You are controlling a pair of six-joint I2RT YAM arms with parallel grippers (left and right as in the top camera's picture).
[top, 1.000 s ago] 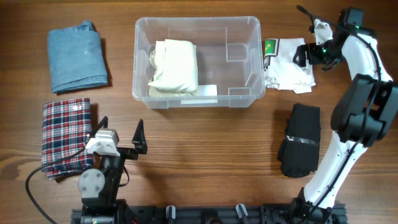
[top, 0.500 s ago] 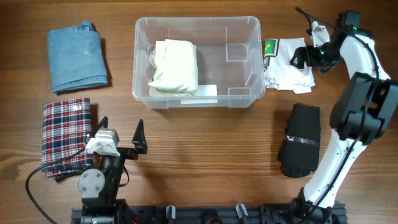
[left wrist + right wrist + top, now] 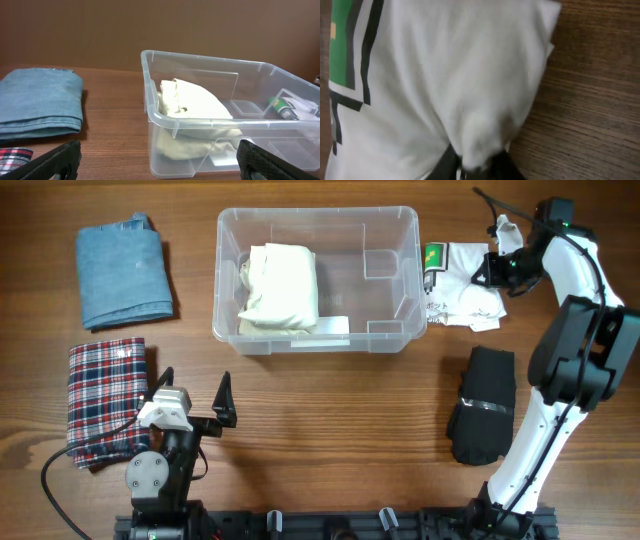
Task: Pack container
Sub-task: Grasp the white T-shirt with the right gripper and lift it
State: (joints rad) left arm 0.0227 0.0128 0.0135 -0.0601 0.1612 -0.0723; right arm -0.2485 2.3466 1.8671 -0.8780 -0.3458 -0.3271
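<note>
I need to lift my right gripper over the container's rim, lower it beside the cream garment and release the white garment, since the container's bottom is bare there.
The clear container stands at the back middle of the table, with a cream folded garment lying in its left half. Just right of it lies a white garment with a green and black print. My right gripper is shut on that garment's right edge; in the right wrist view the white cloth bunches between the dark fingers. My left gripper stands open near the front left, nothing between its fingers, facing the container.
A folded blue denim garment lies at the back left, also in the left wrist view. A red plaid garment sits at the front left beside the left arm. A black folded garment lies at the right.
My right gripper has moved slightly left and back onto the white garment's edge and shut on it. The left arm has not moved.
</note>
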